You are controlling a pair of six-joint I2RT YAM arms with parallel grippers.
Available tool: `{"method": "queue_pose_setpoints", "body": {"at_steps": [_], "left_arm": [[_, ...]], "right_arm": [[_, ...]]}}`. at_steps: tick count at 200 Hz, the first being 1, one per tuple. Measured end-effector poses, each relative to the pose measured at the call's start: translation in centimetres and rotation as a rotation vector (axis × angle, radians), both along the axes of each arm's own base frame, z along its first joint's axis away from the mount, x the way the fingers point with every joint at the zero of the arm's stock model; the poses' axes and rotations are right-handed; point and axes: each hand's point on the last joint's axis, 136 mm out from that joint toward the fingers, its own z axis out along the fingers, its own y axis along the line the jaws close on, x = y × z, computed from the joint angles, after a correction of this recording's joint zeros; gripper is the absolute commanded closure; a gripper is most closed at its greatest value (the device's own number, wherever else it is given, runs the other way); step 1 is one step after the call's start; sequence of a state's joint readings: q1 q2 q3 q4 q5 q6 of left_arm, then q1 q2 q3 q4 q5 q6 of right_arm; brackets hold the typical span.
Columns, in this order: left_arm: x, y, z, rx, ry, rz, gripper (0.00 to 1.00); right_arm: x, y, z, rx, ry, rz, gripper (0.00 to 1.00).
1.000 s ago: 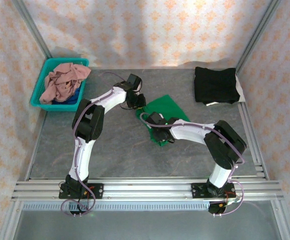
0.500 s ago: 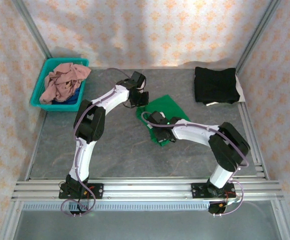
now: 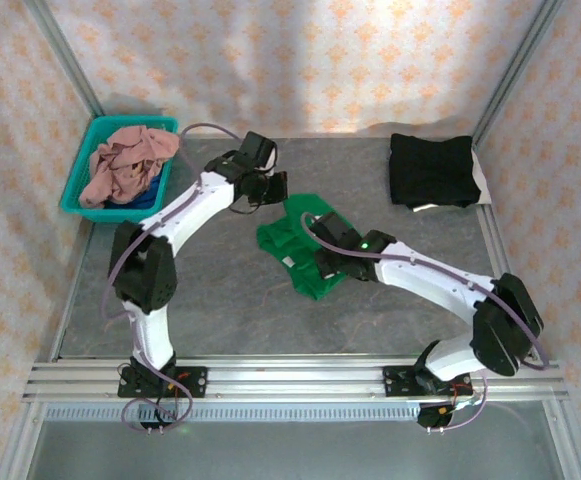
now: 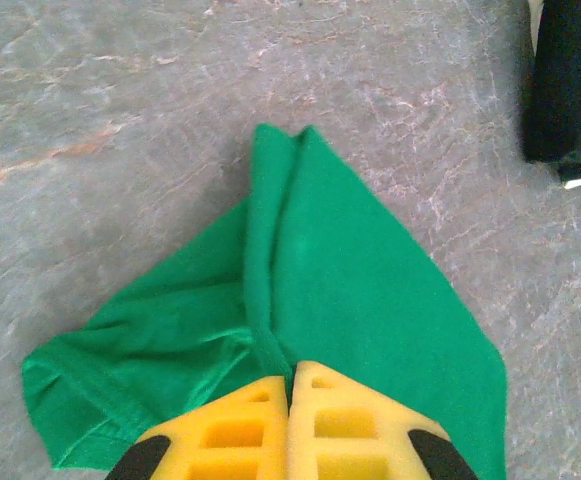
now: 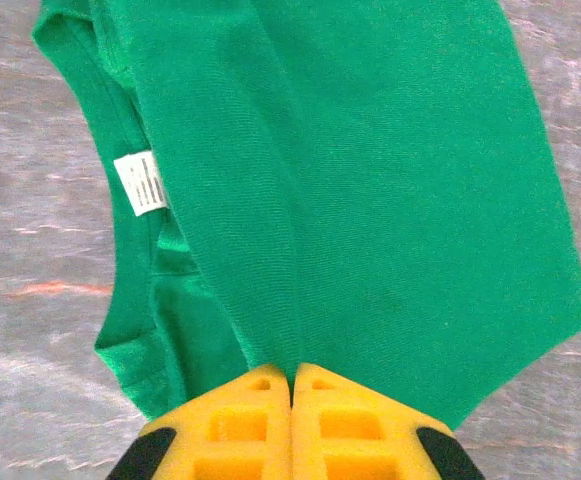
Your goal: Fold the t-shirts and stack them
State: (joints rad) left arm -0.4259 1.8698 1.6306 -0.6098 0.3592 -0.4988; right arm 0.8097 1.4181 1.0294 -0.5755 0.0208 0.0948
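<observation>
The bare tabletop is below the robot's left gripper and nearer the robot's base, so the left gripper should next move back and down to let go of the fold of green t-shirt.
The bright green t-shirt lies bunched in the middle of the table, partly lifted. My left gripper is at its far edge, and in the left wrist view its yellow fingers are shut on a fold of the green t-shirt. My right gripper is at the shirt's near right side, shut on the green cloth; the neck label shows there. A folded black t-shirt lies at the far right. A dusty pink t-shirt sits on top of a blue one.
The teal plastic basket holding the pink and blue shirts stands at the far left corner. Metal frame rails run along both sides and the near edge. The black shirt shows at the upper right of the left wrist view.
Both grippers have closed on the green t-shirt. Both arms have risen, lifting the shirt partly off the table.
</observation>
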Motion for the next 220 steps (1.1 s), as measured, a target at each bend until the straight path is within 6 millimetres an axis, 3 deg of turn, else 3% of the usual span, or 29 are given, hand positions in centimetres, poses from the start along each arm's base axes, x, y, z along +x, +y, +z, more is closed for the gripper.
{"method": "queue_pose_setpoints", "body": {"at_steps": [20,54,69,91,125,137,149,185,220], "left_arm": [[-1.5,1.1,-1.1,0.013,0.01,0.013,1.0],[-5.8,4.5,-7.8,0.071,0.15,0.073,1.0],[-7.3,5.7,-9.5,0.082,0.196,0.098,1.0],[-8.4,6.2,-9.3,0.074,0.193,0.109,1.0],[-8.9,6.4,-6.7,0.025,0.098,0.123,1.0],[-9.6,6.8,-7.1,0.017,0.09,0.136,1.0],[-10.6,7.2,-8.7,0.022,0.116,0.152,1.0],[-15.0,9.9,-15.0,0.096,0.259,0.22,1.0],[-14.6,10.5,-15.0,0.101,0.239,0.245,1.0]], "right_arm": [[-1.2,1.6,-0.9,0.033,0.041,0.058,1.0],[-4.0,4.2,-5.1,0.005,0.165,0.162,1.0],[-5.2,4.8,-6.9,-0.013,0.223,0.193,1.0],[-6.0,5.0,-8.2,-0.024,0.272,0.209,1.0],[-6.3,5.4,-7.5,0.009,0.275,0.227,0.97],[-6.7,5.6,-7.1,0.039,0.28,0.24,0.95],[-7.2,5.9,-7.2,0.062,0.295,0.255,0.95],[-10.1,5.9,-9.6,0.037,0.38,0.297,0.76],[-10.7,5.9,-9.6,0.037,0.394,0.315,0.54]]}}
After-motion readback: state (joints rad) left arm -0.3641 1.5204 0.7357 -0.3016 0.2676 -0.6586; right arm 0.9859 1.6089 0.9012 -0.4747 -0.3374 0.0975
